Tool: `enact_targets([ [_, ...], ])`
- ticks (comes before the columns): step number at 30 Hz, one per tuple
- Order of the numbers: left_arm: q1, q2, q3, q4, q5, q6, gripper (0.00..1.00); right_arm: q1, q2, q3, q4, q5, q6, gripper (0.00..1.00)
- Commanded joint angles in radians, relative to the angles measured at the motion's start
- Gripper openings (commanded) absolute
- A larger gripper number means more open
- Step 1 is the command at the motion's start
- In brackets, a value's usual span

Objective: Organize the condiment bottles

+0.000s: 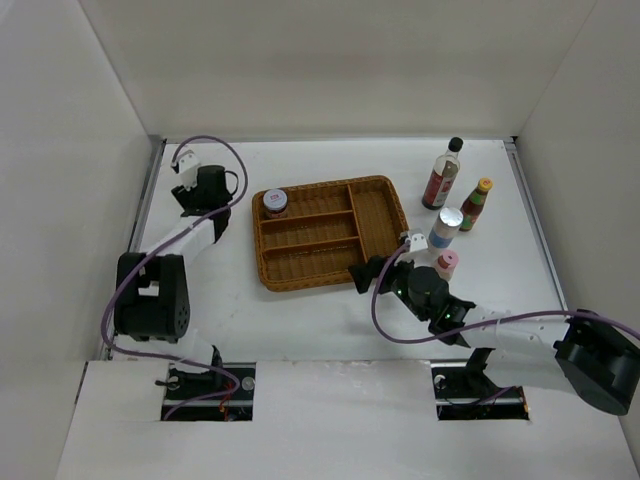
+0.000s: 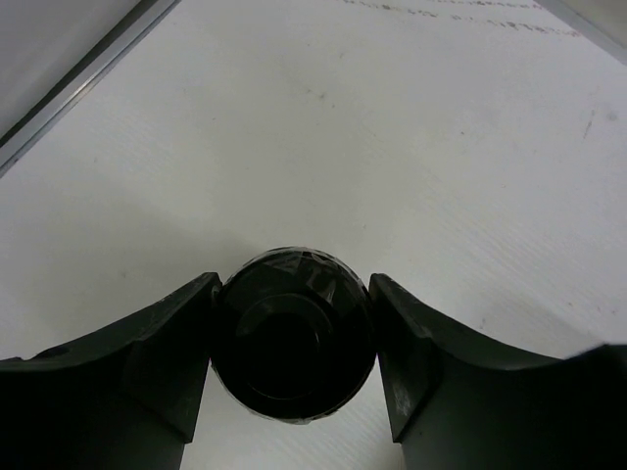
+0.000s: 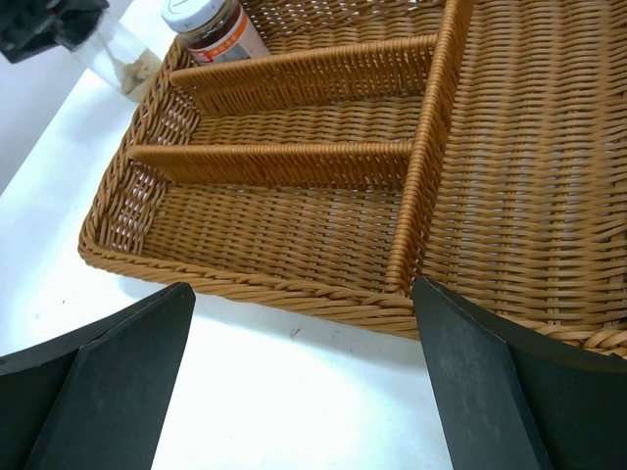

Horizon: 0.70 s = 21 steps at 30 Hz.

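My left gripper carries the black-capped bottle across the tray's rim, lowers and releases it next. Free space beside the white-lidded jar (image 1: 275, 203) lies right of my gripper in the top view.
My left gripper (image 1: 207, 190) stands left of the wicker tray, shut on the small black-capped bottle (image 2: 292, 338); both fingers press its cap. The bottle's clear body also shows in the right wrist view (image 3: 122, 61). The short white-lidded jar (image 1: 275, 203) stands in the tray's far left compartment and also shows in the right wrist view (image 3: 211, 24). Right of the tray stand the tall dark-sauce bottle (image 1: 443, 175), the yellow-capped bottle (image 1: 476, 203), the silver-capped bottle (image 1: 446, 228) and the pink-capped shaker (image 1: 447, 264). My right gripper (image 1: 373, 270) is open and empty at the tray's near edge (image 3: 304, 392).
The brown wicker tray (image 1: 385, 185) has three long compartments on the left and one wide compartment on the right; its near rim (image 3: 294, 294) lies just ahead of my right fingers. White walls enclose the table. A metal rail (image 2: 88, 73) runs along the left edge.
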Motion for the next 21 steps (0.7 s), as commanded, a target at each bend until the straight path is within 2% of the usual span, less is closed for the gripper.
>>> enact_targets([
  [1,-0.062,-0.219,0.009,0.062,-0.035,0.005,0.40,-0.010,-0.013,0.005,0.061,-0.008,0.015,1.00],
  [5,-0.177,-0.346,0.054,0.071,-0.032,0.032,0.39,-0.011,-0.058,-0.011,0.064,0.005,0.016,1.00],
  [8,-0.279,-0.351,0.115,0.068,-0.008,0.037,0.39,-0.033,-0.069,-0.025,0.074,0.021,0.019,1.00],
  [14,-0.444,-0.198,0.216,0.089,0.043,0.037,0.38,-0.039,-0.109,-0.042,0.073,0.041,0.022,1.00],
  [21,-0.497,-0.009,0.244,0.141,0.057,0.040,0.36,-0.050,-0.118,-0.041,0.064,0.042,0.022,1.00],
])
